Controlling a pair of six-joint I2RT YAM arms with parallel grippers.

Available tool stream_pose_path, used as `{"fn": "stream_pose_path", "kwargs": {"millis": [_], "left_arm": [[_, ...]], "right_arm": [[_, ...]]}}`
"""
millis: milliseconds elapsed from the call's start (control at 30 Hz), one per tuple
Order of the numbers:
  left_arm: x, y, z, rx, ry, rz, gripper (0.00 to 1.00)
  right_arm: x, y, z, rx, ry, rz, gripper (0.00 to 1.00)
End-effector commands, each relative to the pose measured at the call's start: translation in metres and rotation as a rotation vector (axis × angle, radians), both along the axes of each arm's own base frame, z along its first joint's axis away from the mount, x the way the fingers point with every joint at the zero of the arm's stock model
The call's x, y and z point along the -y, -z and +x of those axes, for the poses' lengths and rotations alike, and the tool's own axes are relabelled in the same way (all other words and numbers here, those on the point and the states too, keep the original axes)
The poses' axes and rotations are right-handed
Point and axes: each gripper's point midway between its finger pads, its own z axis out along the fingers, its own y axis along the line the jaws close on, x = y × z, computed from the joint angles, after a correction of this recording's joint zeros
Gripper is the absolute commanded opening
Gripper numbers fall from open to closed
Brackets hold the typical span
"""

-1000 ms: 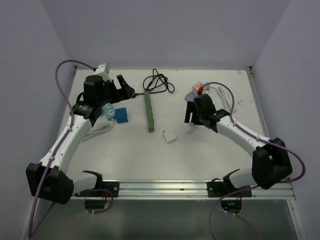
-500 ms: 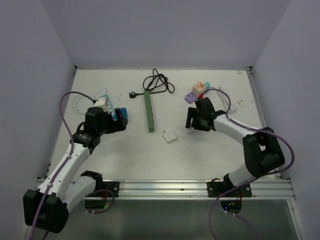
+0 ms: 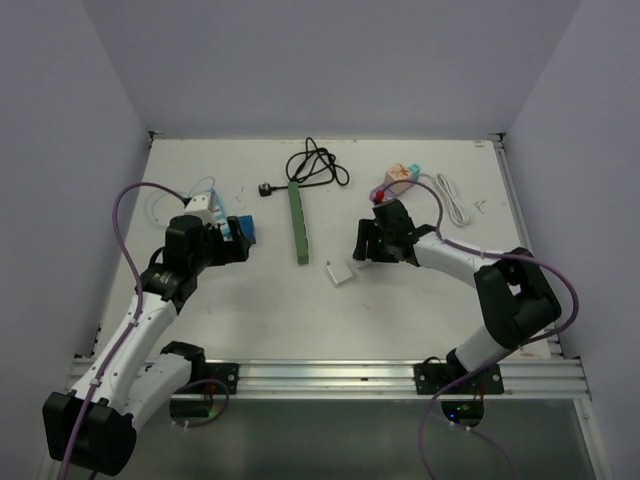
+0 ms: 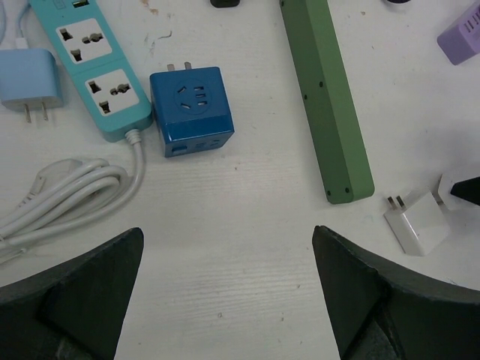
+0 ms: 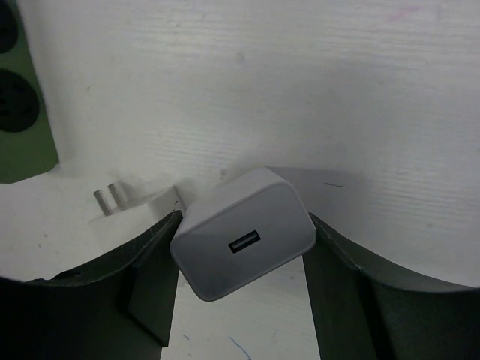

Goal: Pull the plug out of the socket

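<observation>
The right gripper carries the white USB charger plug (image 5: 244, 241), already free of any socket, low across the table toward the near end of the green power strip next.
My right gripper (image 5: 241, 247) is shut on a white USB charger plug (image 5: 244, 241), its USB port facing the camera, held just over the table. In the top view this gripper (image 3: 364, 246) is right of the green power strip (image 3: 297, 222). A second white charger (image 3: 340, 272) lies loose on the table beside it, and its prongs show in the right wrist view (image 5: 105, 201). My left gripper (image 4: 229, 240) is open and empty, hovering over bare table below the blue cube socket (image 4: 193, 111) and the teal power strip (image 4: 97, 71).
A light blue charger (image 4: 30, 79) and a coiled white cable (image 4: 67, 187) lie by the teal strip. A black cable (image 3: 315, 165) and black plug (image 3: 265, 188) lie at the back. A purple adapter (image 3: 382, 190), a pink cube (image 3: 400, 175) and a white cable (image 3: 455, 200) lie at the back right.
My left arm has drawn back from the far left corner toward the blue cube. My right gripper has moved left and nearer with the white charger, toward the loose charger.
</observation>
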Motion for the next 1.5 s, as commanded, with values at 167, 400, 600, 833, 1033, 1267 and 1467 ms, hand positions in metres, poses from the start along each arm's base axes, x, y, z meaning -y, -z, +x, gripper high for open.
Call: {"fn": "stream_pose_path", "kwargs": {"millis": [167, 400, 600, 833, 1033, 1267, 1467], "left_arm": [[-0.022, -0.016, 0.010, 0.056, -0.100, 0.065, 0.98], [-0.034, -0.014, 0.010, 0.045, -0.158, 0.092, 0.98], [-0.036, -0.013, 0.010, 0.041, -0.176, 0.092, 0.98], [-0.034, -0.011, 0.011, 0.034, -0.168, 0.081, 0.97], [-0.033, -0.010, 0.010, 0.031, -0.161, 0.077, 0.98], [-0.032, -0.010, 0.011, 0.034, -0.154, 0.068, 0.98], [-0.030, -0.009, 0.011, 0.030, -0.144, 0.064, 0.98]], "right_arm": [[-0.095, 0.007, -0.023, -0.014, -0.126, 0.079, 0.20], [-0.166, 0.008, -0.014, 0.012, -0.186, 0.106, 0.23], [-0.192, -0.004, -0.004, 0.048, -0.192, 0.126, 0.58], [-0.166, -0.042, 0.007, 0.153, -0.157, 0.052, 0.86], [-0.129, -0.061, 0.035, 0.208, -0.052, -0.027, 0.93], [-0.082, -0.069, 0.076, 0.219, 0.119, -0.019, 0.95], [-0.030, -0.076, 0.120, 0.281, 0.332, -0.084, 0.91]]}}
